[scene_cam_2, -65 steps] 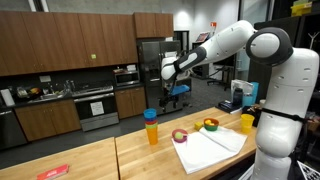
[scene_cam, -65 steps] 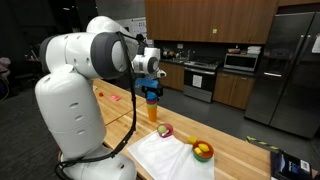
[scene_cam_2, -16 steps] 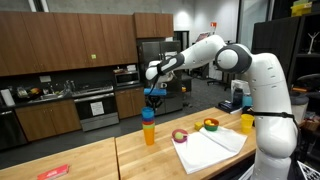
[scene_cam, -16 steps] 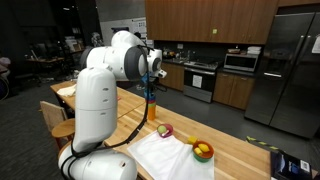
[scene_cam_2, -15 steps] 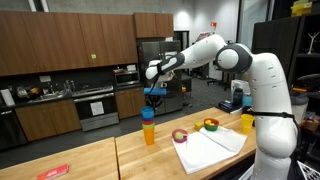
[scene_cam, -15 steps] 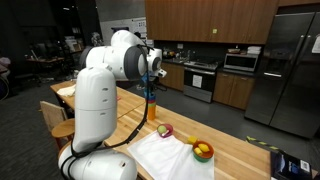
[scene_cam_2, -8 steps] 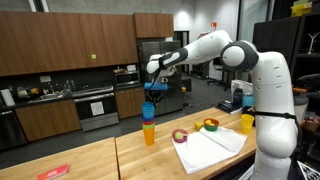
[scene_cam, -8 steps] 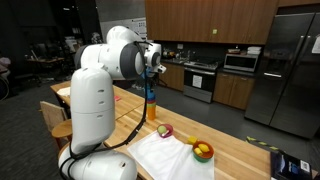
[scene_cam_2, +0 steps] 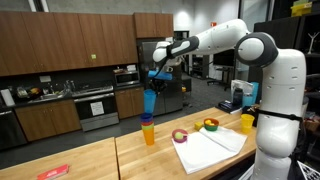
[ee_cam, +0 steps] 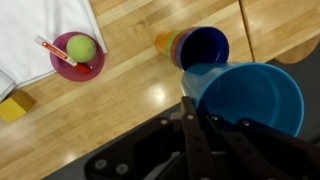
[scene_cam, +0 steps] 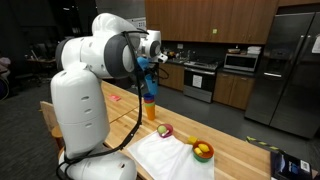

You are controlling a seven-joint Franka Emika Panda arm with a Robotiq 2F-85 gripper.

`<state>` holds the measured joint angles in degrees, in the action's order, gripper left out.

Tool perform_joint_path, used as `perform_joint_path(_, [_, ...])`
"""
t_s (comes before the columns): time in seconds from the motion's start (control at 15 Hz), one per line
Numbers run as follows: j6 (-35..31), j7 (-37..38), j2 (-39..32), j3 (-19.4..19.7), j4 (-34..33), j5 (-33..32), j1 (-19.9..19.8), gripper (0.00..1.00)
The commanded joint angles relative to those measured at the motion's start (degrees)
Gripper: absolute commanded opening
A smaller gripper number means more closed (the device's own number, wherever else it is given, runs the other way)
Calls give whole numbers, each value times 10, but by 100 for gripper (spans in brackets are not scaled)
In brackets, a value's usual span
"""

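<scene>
My gripper needs to swing to its left in the wrist view, go down toward the bare cloth beside the pink bowl below it and release the cup.
My gripper is shut on the rim of a blue cup, one finger inside the wall and one outside. The cup hangs in the air above a stack of cups whose top cup is dark blue inside, with red and green rims showing below. In both exterior views the blue cup is clear of the stack, which stands upright on the wooden counter. The gripper is directly over the cup.
A pink bowl holding a green ball lies beside a white cloth. A yellow block lies nearby. Another bowl with fruit sits at the cloth's edge, a yellow cup beyond. Kitchen cabinets stand behind.
The gripper has risen with the blue cup, lifting it from the top of the stack to well clear of it. The stack stays put.
</scene>
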<state>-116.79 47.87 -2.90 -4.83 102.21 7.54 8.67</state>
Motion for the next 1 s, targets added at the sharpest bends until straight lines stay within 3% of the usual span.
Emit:
perform_joint_path(0.0, [-41, 16, 78, -2, 68, 3, -12, 1])
perform_joint_path(0.47, [-51, 66, 139, 3, 124, -8, -56, 1])
perform_joint_path(0.93, [-82, 120, 141, 21, 188, 4, -98, 1])
